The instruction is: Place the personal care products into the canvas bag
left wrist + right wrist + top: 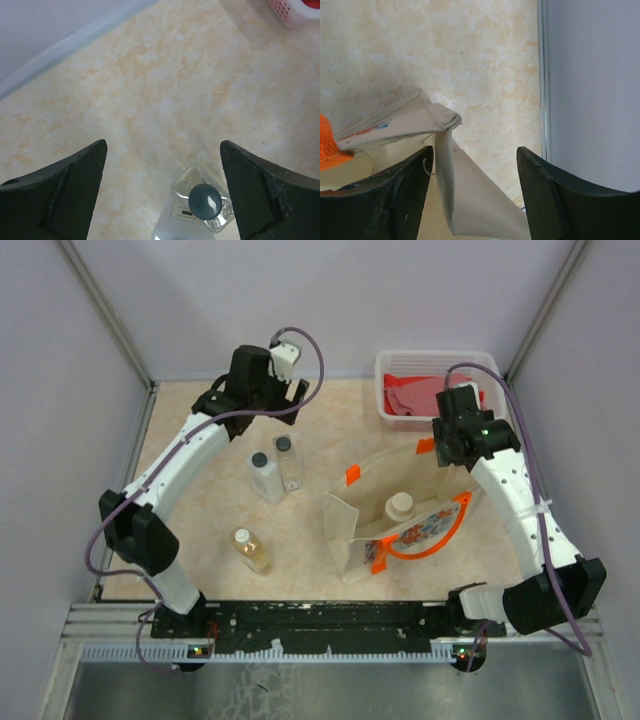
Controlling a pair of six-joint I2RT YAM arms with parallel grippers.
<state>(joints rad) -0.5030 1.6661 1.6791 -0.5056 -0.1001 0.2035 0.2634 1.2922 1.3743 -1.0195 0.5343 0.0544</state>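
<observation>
My left gripper's open fingers look angled to the bottle, so next I should turn them while moving down and back onto the clear bottle's upper body (288,459) (194,181).
The canvas bag (420,525) stands open at centre right, with orange handles. The cream bottle (400,505) stands inside it. The white bottle with dark cap (265,478), the clear bottle with dark cap (287,460) and the amber bottle with white cap (250,550) stand on the table to the left of the bag. My left gripper (297,392) is open and empty, hovering beyond the clear bottle (204,200), which shows low between its fingers. My right gripper (440,452) is open at the bag's far right corner. The bag's rim fold (445,120) sits between its fingers, close to the left finger (395,200).
A white-pink lattice basket (385,365) with red cloth (425,395) stands at the back right; its corner shows in the left wrist view (295,10). Enclosure walls surround the table. An orange handle (327,145) lies at the left of the right wrist view.
</observation>
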